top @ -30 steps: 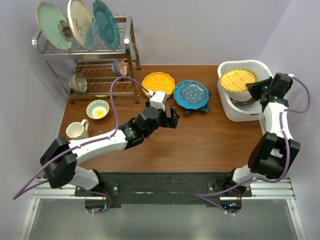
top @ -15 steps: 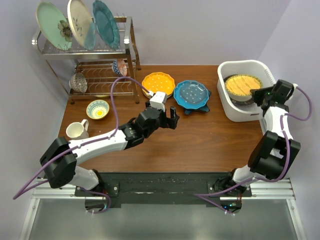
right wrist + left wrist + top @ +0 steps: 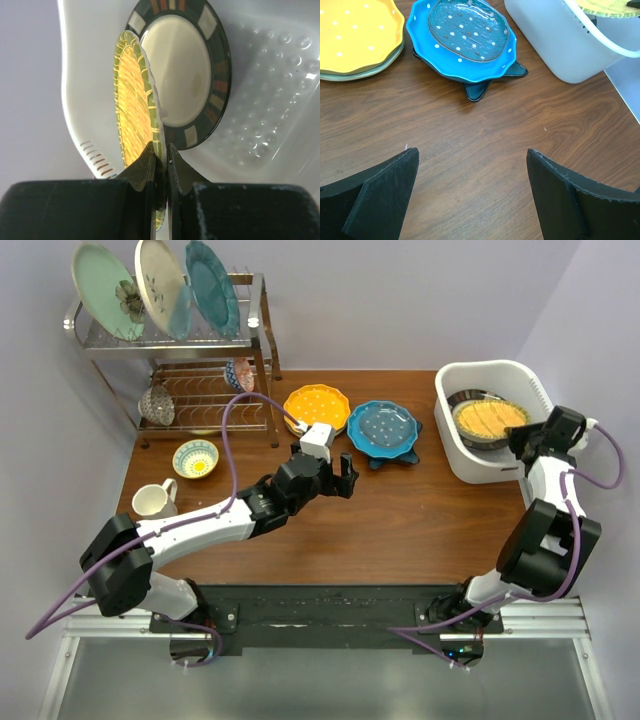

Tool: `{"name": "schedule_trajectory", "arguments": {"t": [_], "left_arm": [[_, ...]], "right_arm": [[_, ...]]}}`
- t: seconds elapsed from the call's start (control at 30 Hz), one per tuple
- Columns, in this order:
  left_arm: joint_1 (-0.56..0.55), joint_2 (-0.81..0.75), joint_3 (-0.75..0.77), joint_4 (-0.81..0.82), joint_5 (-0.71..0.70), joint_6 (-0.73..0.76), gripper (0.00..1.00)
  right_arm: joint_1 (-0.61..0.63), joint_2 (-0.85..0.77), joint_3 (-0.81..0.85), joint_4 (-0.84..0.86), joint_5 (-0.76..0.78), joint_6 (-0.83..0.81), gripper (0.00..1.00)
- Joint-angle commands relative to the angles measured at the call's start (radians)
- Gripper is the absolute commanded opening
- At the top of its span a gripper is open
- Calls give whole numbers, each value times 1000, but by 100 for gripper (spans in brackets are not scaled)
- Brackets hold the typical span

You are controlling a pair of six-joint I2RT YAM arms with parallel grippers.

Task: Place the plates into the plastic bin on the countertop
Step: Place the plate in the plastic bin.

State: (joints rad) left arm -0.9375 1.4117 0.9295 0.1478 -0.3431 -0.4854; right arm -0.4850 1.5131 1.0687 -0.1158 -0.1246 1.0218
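Observation:
The yellow gridded plate is hanging tilted above the dark plate with the patterned rim, so my right gripper will next move down deeper into the bin (image 3: 455, 455) and let go of the yellow plate's near rim.
My right gripper (image 3: 522, 435) (image 3: 161, 156) is shut on the rim of the yellow gridded plate (image 3: 488, 417) (image 3: 135, 110), holding it low inside the white plastic bin (image 3: 455, 455) (image 3: 280, 115), just above the dark patterned-rim plate (image 3: 464, 400) (image 3: 200, 65) that lies on the bin's floor. My left gripper (image 3: 346, 477) (image 3: 472, 165) is open and empty over bare wood in front of the blue star-shaped plate (image 3: 382, 430) (image 3: 465, 40). The yellow scalloped plate (image 3: 316, 406) (image 3: 355, 35) rests on another pale plate to its left.
A chrome wire rack (image 3: 170, 350) at the back left holds three large upright plates. A small patterned bowl (image 3: 195, 458) and a cream mug (image 3: 152, 500) sit at the left. The bin's corner (image 3: 560, 45) is close to the right of the star plate.
My right gripper has lowered the yellow gridded plate from above the bin's rim down into the bin and drawn it toward the right. The left arm has not moved.

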Motion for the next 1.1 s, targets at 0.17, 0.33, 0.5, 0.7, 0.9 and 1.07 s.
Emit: {"name": "schedule_trajectory", "arguments": {"t": [0.17, 0.33, 0.5, 0.7, 0.9, 1.07], "left_arm": [[-4, 7, 58, 7, 1, 33, 93], [-4, 15, 68, 3, 3, 41, 93], [-6, 17, 68, -4, 4, 41, 93], [-4, 16, 66, -7, 0, 34, 93], [-4, 13, 63, -4, 3, 33, 93], [-4, 10, 58, -2, 4, 30, 93]], "right_arm": [[0, 58, 42, 42, 11, -9, 2], [0, 98, 71, 34, -46, -45, 5], [0, 122, 77, 64, -109, -55, 17], [0, 165, 91, 56, -158, -63, 35], [-1, 167, 79, 41, -173, -88, 46], [0, 133, 47, 27, -156, -92, 57]]}}
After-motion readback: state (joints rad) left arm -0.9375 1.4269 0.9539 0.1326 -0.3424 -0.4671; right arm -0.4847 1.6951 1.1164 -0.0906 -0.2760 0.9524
